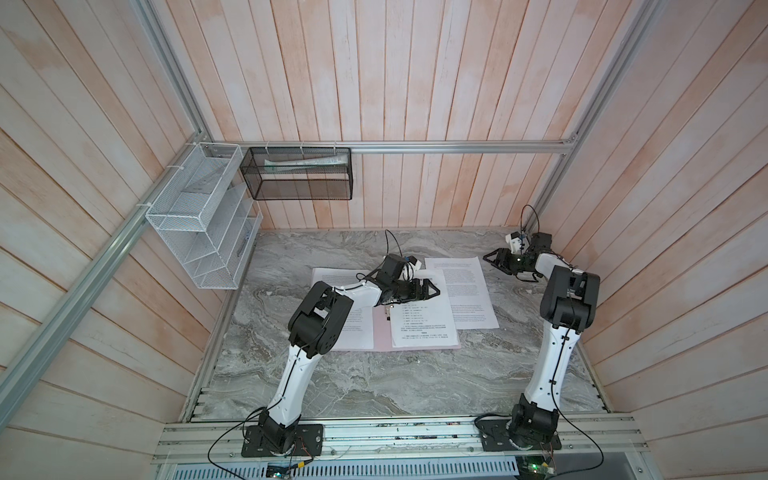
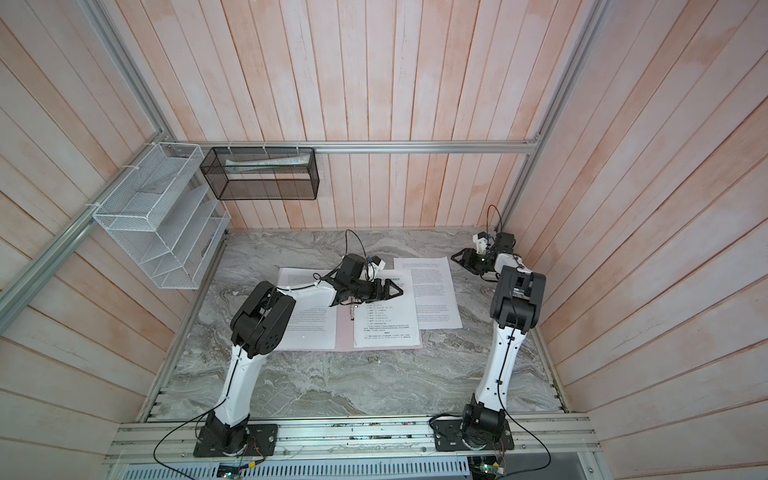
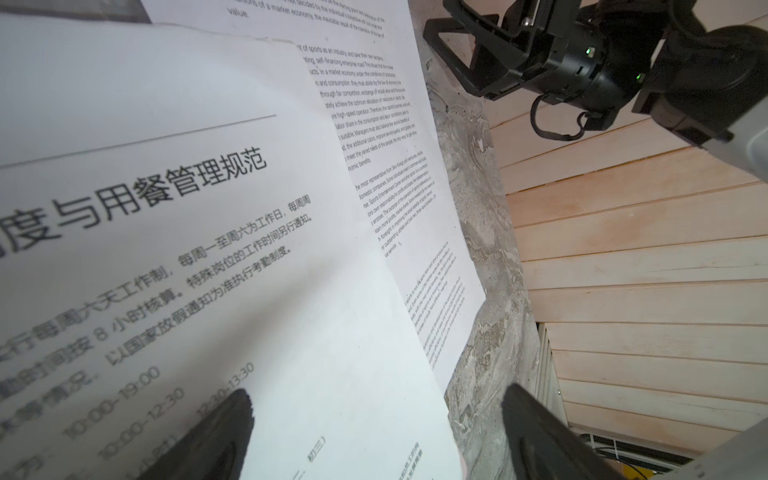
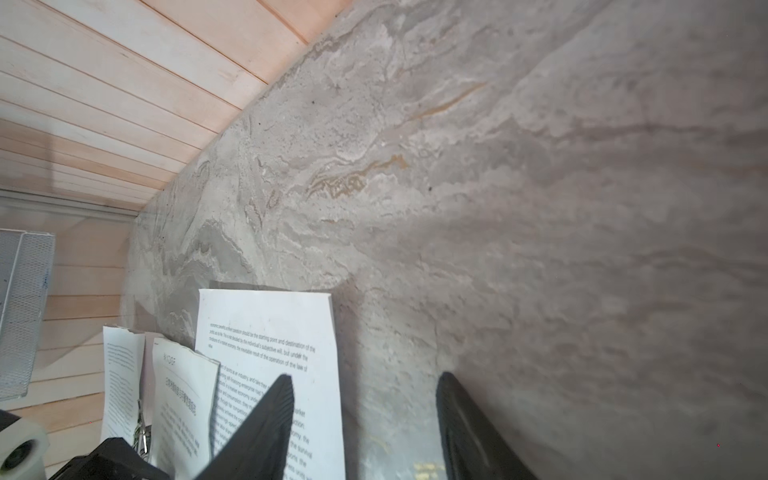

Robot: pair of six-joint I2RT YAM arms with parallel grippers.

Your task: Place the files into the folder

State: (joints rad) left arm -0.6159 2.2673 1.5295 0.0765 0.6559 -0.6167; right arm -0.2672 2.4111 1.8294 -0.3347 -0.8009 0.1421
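I will move my right gripper toward the folder (image 1: 382, 334) next, onto the third sheet's long edge (image 1: 484, 280) that lies between them, because the heading sheet covers the third sheet's opposite edge.
The pale pink folder (image 1: 382, 334) (image 2: 345, 334) lies open on the marble table, its metal clip bar (image 1: 388, 311) at the spine. One of the files (image 1: 328, 278) rests on its left half. A sheet with a bold heading (image 1: 424, 328) (image 3: 166, 208) covers its right half. A third sheet (image 1: 467, 286) (image 4: 270, 332) lies on the table to the right, partly under the heading sheet. My left gripper (image 1: 432, 289) (image 3: 376, 397) hovers open over the heading sheet's far right part. My right gripper (image 1: 490, 259) (image 4: 365, 379) is open and empty near that third sheet's far right corner.
A white wire mesh rack (image 1: 199, 224) (image 4: 20, 311) hangs on the left wall. A black mesh basket (image 1: 299, 174) with rolled papers hangs on the back rail. Wooden walls enclose the marble table (image 1: 374, 382); both arm bases stand on the front aluminium rail (image 1: 395, 432).
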